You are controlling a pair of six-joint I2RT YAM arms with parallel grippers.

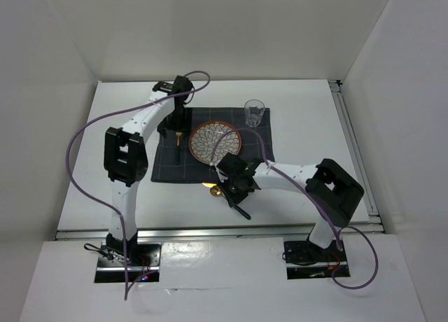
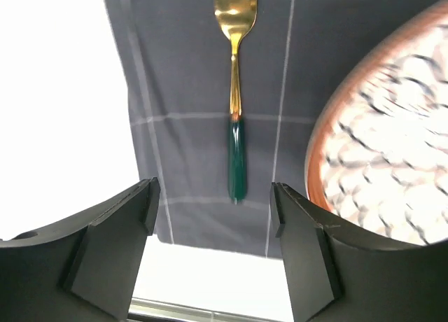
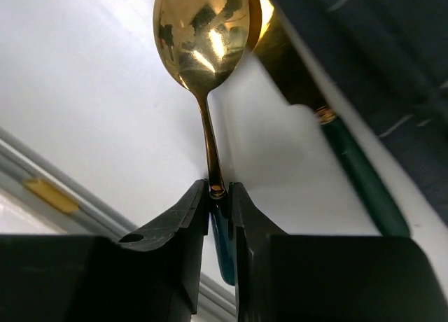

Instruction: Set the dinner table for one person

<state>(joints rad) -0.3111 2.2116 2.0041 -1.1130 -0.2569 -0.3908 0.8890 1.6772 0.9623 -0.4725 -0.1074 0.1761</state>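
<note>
My right gripper needs to carry the spoon (image 3: 206, 28) outward next, turn it alongside the plate and let it go there, because the mat's empty part opposite the fork is outward.
The white dinner table (image 1: 315, 126) carries a dark grey checked placemat (image 1: 168, 164). On it lie a patterned plate (image 1: 215, 141) with an orange rim and, to its left, a gold fork (image 1: 178, 141) with a green handle; a clear glass (image 1: 254, 113) stands at the mat's far right corner. My left gripper (image 1: 175, 122) is open and empty over the mat's far edge, with the fork (image 2: 236, 91) lying just ahead of its fingers (image 2: 213, 203). My right gripper (image 3: 220, 189) is shut on the green handle of a gold spoon (image 3: 206, 28) over the table by the mat's near edge (image 1: 222, 190).
A third gold utensil with a green handle (image 3: 357, 171) lies on the table beside the placemat's edge (image 3: 378, 49), behind the spoon. Metal rails run along the table's near edge (image 1: 210, 231) and right edge (image 1: 353, 147). White walls enclose the table.
</note>
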